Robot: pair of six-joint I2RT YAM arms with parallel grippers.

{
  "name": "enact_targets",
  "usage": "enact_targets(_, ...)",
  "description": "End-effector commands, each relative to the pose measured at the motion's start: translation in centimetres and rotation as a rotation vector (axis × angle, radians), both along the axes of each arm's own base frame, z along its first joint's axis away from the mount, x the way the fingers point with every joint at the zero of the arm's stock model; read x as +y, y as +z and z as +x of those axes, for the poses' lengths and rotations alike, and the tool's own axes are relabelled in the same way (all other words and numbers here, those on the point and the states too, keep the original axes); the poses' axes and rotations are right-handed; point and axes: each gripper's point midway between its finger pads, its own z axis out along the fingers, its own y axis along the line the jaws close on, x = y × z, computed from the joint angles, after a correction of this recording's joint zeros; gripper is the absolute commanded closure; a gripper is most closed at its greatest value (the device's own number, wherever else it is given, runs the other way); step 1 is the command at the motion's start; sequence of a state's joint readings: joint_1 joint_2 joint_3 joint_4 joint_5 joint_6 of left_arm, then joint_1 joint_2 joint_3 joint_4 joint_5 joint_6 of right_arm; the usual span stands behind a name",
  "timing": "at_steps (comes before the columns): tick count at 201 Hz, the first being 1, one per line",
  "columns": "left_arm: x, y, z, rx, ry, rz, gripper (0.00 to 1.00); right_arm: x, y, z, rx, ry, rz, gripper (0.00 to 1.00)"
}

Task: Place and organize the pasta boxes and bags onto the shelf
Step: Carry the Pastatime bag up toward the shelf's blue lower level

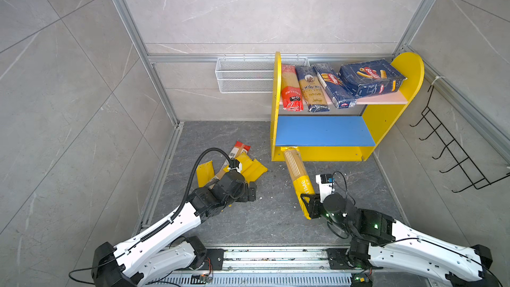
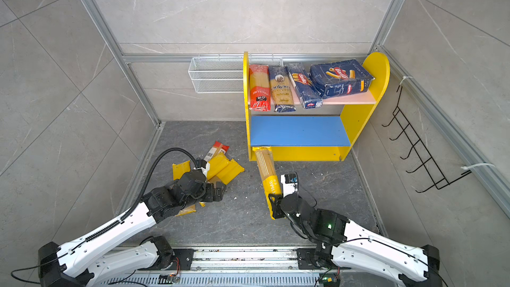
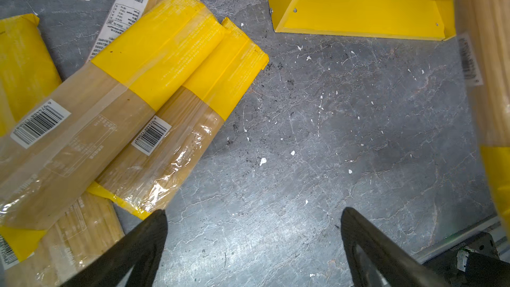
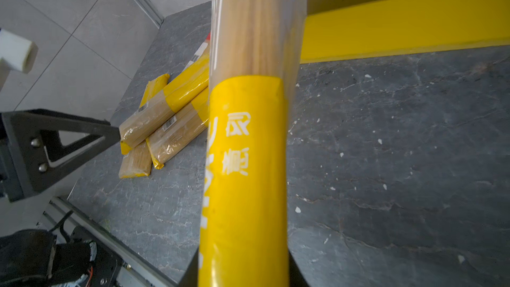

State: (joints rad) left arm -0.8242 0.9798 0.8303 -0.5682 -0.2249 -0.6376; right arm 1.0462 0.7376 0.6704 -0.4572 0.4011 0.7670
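Observation:
The yellow PASTATIME bag [image 1: 298, 172] is in my right gripper, and I will next carry it outward onto the blue lower board's bare end [image 1: 286, 130] by the white basket and let it go there.
The shelf [image 1: 386, 122] stands at the back right. Its pink upper board [image 1: 386, 100] carries a red-ended bag [image 1: 290, 86], the ankara bag [image 1: 313, 89], a narrow pasta box [image 1: 335, 85] and a wide pasta box [image 1: 371, 77]. Nothing lies on the blue lower board [image 1: 323, 131]. My right gripper [image 1: 308, 207] [image 4: 242, 269] is shut on the yellow PASTATIME bag [image 1: 298, 172] [image 4: 245, 147], whose far end reaches the shelf's lower left front corner. Over the floor, my left gripper [image 1: 249, 191] [image 3: 254, 216] is open beside a pile of yellow bags [image 1: 248, 168] [image 3: 154, 64] and a red-ended bag [image 1: 240, 149].
A white wire basket [image 1: 242, 74] hangs on the back wall left of the shelf. A black hook rack [image 1: 452, 153] hangs on the right wall. Aluminium frame rails [image 1: 276, 255] border the grey floor, which is sprinkled with white crumbs.

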Motion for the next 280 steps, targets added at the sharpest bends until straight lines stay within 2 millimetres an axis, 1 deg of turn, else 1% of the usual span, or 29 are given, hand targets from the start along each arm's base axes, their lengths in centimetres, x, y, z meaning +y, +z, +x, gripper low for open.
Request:
enact_targets(1, -0.9, 2.9, 1.1, -0.068, -0.035, -0.051, 0.0, 0.1, 5.9, 3.3, -0.109, -0.052, 0.137, 0.84)
enact_targets(23, -0.7, 3.1, 1.5, -0.069, -0.036, -0.062, 0.0, -0.2, 6.8, 6.3, -0.103, -0.068, 0.148, 0.84)
enact_targets(54, -0.6, 3.5, 2.2, -0.078, -0.035, -0.073, 0.0, 1.3, 8.4, 11.2, -0.127, -0.062, 0.113, 0.84)
enact_targets(87, -0.3, 4.0, 3.0, -0.092, -0.029, -0.068, 0.0, 2.2, 9.2, 16.8, -0.149, -0.083, 0.1, 0.84)
enact_targets(106, -0.2, 4.1, 3.5, -0.094, -0.025, -0.071, 0.0, 2.6, 8.6, 20.1, -0.143, -0.098, 0.09, 0.84)
enact_targets(111, -0.1, 4.1, 3.6, -0.094, -0.026, -0.072, 0.0, 2.8, 8.4, 20.9, -0.139, -0.099, 0.089, 0.84)
enact_targets(112, -0.1, 4.0, 3.6, -0.092, -0.026, -0.07, 0.0, 2.9, 8.0, 21.2, -0.131, -0.099, 0.084, 0.84)
enact_targets(115, 0.0, 3.9, 3.7, -0.088, -0.023, -0.071, 0.0, 2.9, 8.1, 21.4, -0.137, -0.101, 0.087, 0.84)
enact_targets(116, 0.0, 4.0, 3.7, -0.089, -0.022, -0.072, 0.0, 3.0, 7.7, 21.7, -0.13, -0.101, 0.081, 0.84)
enact_targets(133, 0.2, 3.8, 4.1, -0.084, -0.019, -0.07, 0.0, 3.6, 6.8, 24.3, -0.132, -0.103, 0.071, 0.84)
enact_targets(153, 0.5, 3.5, 4.5, -0.078, -0.011, -0.065, 0.0, 4.3, 5.7, 26.9, -0.131, -0.108, 0.057, 0.84)
enact_targets(164, 0.7, 3.4, 4.5, -0.075, -0.009, -0.067, 0.0, 4.5, 5.2, 27.9, -0.122, -0.111, 0.056, 0.83)
enact_targets(185, 1.0, 3.2, 4.5, -0.07, -0.003, -0.069, 0.0, 5.0, 4.6, 29.2, -0.112, -0.112, 0.064, 0.8)
enact_targets(196, 1.1, 3.0, 4.4, -0.066, -0.002, -0.069, 0.0, 5.2, 4.4, 29.6, -0.101, -0.112, 0.069, 0.77)
enact_targets(224, 1.3, 2.7, 4.2, -0.063, 0.003, -0.074, 0.0, 5.4, 3.7, 29.9, -0.078, -0.109, 0.063, 0.66)
enact_targets(232, 1.4, 2.6, 4.2, -0.061, 0.003, -0.075, 0.0, 5.5, 3.4, 29.9, -0.068, -0.106, 0.058, 0.58)
enact_targets(242, 1.4, 2.6, 4.1, -0.06, 0.002, -0.078, 0.0, 5.6, 3.2, 30.0, -0.06, -0.099, 0.059, 0.39)
enact_targets(247, 1.4, 2.5, 4.0, -0.059, 0.003, -0.08, 0.0, 5.6, 3.1, 30.0, -0.057, -0.097, 0.062, 0.32)
enact_targets(253, 1.5, 2.5, 4.0, -0.059, 0.003, -0.081, 0.0, 5.5, 3.0, 29.9, -0.051, -0.097, 0.064, 0.26)
enact_targets(262, 1.5, 2.5, 3.9, -0.06, 0.004, -0.085, 0.0, 5.4, 3.0, 29.7, -0.046, -0.097, 0.067, 0.22)
enact_targets(280, 1.7, 2.6, 3.6, -0.064, 0.005, -0.09, 0.0, 4.9, 3.4, 29.2, -0.05, -0.106, 0.07, 0.2)
